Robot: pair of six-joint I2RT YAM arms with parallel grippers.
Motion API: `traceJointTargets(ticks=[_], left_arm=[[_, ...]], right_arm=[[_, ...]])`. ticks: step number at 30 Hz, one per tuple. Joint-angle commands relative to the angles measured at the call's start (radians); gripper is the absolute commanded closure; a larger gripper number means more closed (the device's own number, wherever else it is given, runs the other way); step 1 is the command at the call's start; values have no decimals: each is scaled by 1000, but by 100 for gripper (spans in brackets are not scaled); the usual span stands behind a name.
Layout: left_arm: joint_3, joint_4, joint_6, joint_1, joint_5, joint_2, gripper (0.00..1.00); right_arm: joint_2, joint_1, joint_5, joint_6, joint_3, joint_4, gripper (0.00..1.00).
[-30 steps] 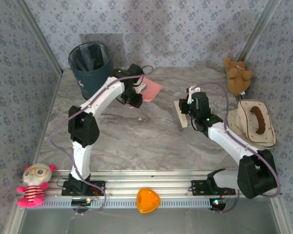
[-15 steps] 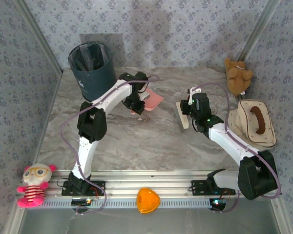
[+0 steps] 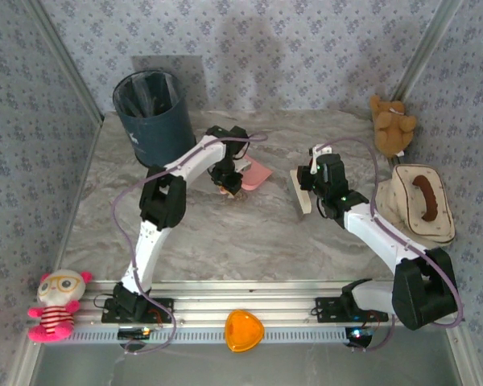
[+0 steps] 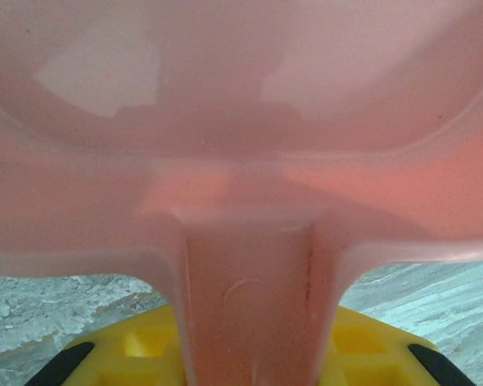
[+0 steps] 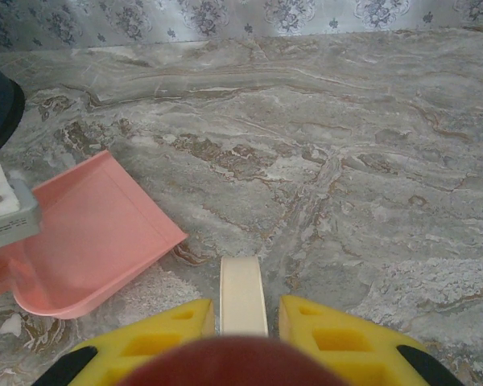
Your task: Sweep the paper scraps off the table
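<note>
The left gripper next needs to lower the dustpan (image 3: 256, 174) the short way onto the table and then let go of the dustpan's handle.
My left gripper (image 3: 227, 176) is shut on the handle of a pink dustpan (image 3: 256, 174) at the back middle of the table (image 3: 225, 233). In the left wrist view the dustpan's handle (image 4: 245, 305) runs between the yellow fingers (image 4: 145, 346) and its pan blocks most of the view. My right gripper (image 3: 311, 182) is shut on a brush with a cream head (image 3: 299, 191), a short way right of the dustpan. From the right wrist, the brush (image 5: 241, 293) points down at the marble, and the dustpan (image 5: 97, 233) lies to its left with its lip low over the table (image 5: 346, 161). The paper scraps are out of view.
A dark blue bin (image 3: 151, 112) stands at the back left. A brown teddy (image 3: 392, 125) and a cream bag (image 3: 419, 201) sit on the right side. A pink doll (image 3: 56, 304) and an orange heart-shaped dish (image 3: 243, 330) lie on the near rail.
The left arm has swung the dustpan away from the bin, down and towards the table's middle, and levelled it. The right arm and brush have stayed put.
</note>
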Motion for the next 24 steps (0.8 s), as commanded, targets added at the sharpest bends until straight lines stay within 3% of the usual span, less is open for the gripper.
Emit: traceJointTargets(ticks=[1,12,24], left_arm=[[40,-30,29,-7,18,21,100],[45,-29,41,-6,12,60,97],[37,-28,38,-7,-25,68,80]], right_arm=[[-25,-5,11,-11,-4,11,100],[-23,-5,10,-11,-4,11,100],[-23,-9,8,-11,-5,14,100]])
